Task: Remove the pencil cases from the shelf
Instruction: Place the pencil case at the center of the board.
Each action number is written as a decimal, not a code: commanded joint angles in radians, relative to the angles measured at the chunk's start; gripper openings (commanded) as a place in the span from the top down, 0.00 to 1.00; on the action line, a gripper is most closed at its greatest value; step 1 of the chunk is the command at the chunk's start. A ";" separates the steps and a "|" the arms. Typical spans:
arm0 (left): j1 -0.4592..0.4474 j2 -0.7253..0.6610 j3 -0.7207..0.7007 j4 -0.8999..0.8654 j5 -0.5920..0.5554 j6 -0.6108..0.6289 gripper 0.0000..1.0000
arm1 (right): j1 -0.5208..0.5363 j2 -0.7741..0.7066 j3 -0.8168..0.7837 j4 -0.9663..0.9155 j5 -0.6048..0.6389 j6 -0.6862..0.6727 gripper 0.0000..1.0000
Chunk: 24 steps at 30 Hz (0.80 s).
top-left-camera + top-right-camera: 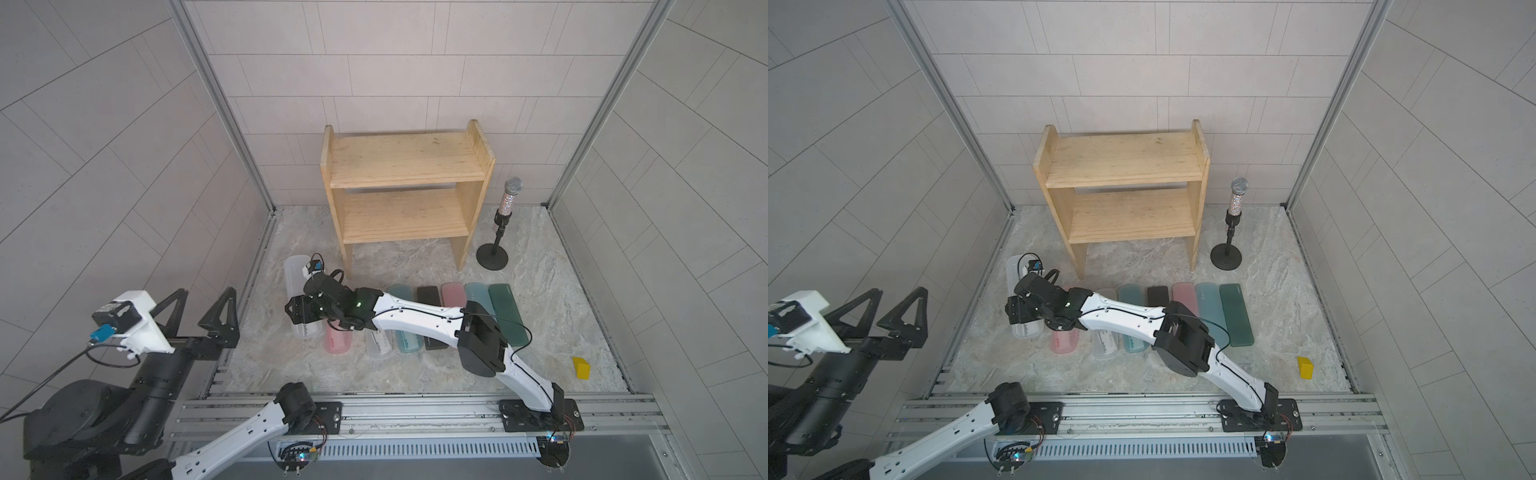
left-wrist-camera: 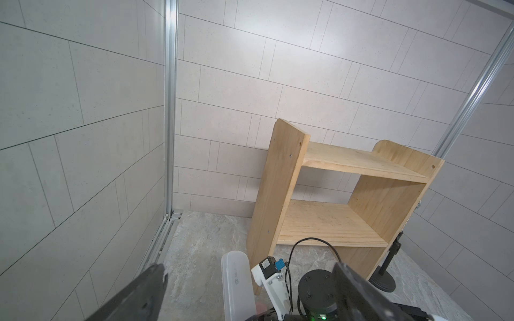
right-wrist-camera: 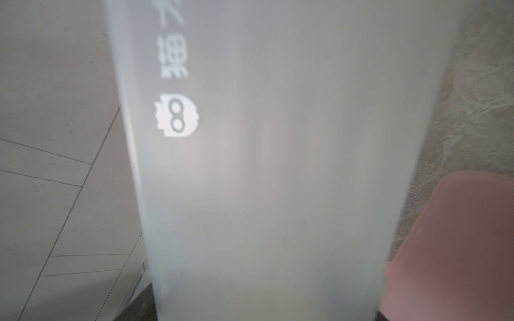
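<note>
My right gripper needs to lower the frosted white case, easing toward the row, and let go of it on the free floor (image 1: 315, 329) beside the end pink case, which is below that gripper.
The pine shelf (image 1: 405, 160) (image 1: 1121, 160) (image 2: 358, 164) stands at the back wall with both boards bare. Several pencil cases lie in a row on the marble floor in front of it: pink (image 1: 338, 343), frosted white (image 1: 379, 347), light blue (image 1: 401, 291), black (image 1: 428, 294), pink (image 1: 453, 293), light blue (image 1: 478, 293) and dark green (image 1: 505, 307). At the row's left end my right gripper (image 1: 306, 311) (image 1: 1025, 309) (image 3: 256, 311) is shut across another frosted white case (image 1: 294, 274) (image 1: 1014, 270) (image 2: 236, 278) (image 3: 278, 166). Whether that case touches the floor I cannot tell. My left gripper (image 1: 197, 309) (image 1: 880, 311) (image 2: 250, 294) hangs open by the left wall, holding nothing.
A glittery microphone (image 1: 505, 216) on a black stand is right of the shelf. A small yellow block (image 1: 581, 368) lies at the front right. Tiled walls close in three sides, and an aluminium rail (image 1: 415, 409) runs along the front.
</note>
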 commanded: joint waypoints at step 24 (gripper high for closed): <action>-0.001 -0.020 -0.162 -0.067 0.068 -0.113 0.00 | -0.062 0.192 0.135 0.003 -0.034 0.097 0.07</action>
